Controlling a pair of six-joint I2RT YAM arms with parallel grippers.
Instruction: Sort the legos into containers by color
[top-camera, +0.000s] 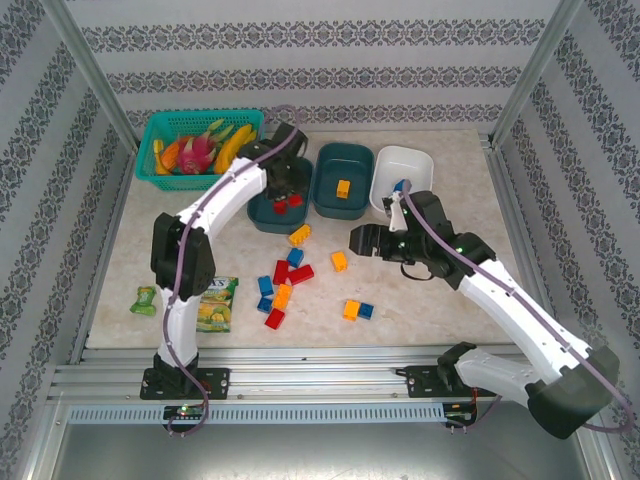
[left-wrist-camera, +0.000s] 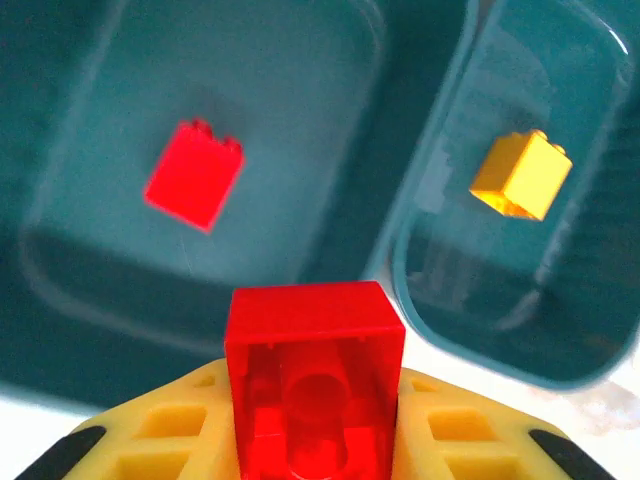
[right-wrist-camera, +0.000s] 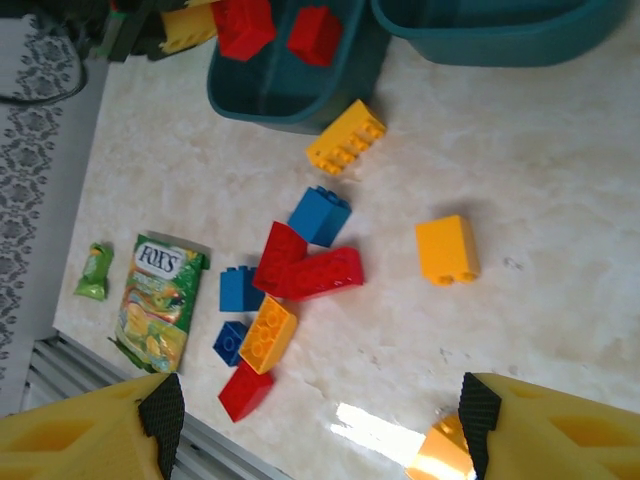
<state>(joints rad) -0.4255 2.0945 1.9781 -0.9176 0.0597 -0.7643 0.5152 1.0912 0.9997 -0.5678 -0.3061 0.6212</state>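
I should move my left gripper down into the dark teal tub and release its red lego on the tub's bare bottom beside the other lego, since their colors match.
My left gripper (top-camera: 281, 204) (left-wrist-camera: 315, 420) is shut on a red lego (left-wrist-camera: 315, 370) and hangs over the left dark teal tub (top-camera: 262, 218) (left-wrist-camera: 90, 290). A second red lego (left-wrist-camera: 195, 175) (top-camera: 295, 199) lies inside that tub. In the middle teal tub (top-camera: 325, 160) (left-wrist-camera: 425, 300) sits one orange-yellow lego (left-wrist-camera: 522, 175) (top-camera: 343, 188). The white tub (top-camera: 420, 160) is at the right with something blue in it. My right gripper (top-camera: 362, 240) (right-wrist-camera: 320, 440) is open above the table, over loose red, yellow and blue legos (right-wrist-camera: 305, 268) (top-camera: 285, 285), holding nothing.
A bright teal basket (top-camera: 150, 172) of fruit stands at the back left. A green-yellow snack packet (top-camera: 215, 303) (right-wrist-camera: 160, 300) and a small green wrapper (top-camera: 146, 300) lie front left. Two more legos (top-camera: 358, 310) lie near the front edge.
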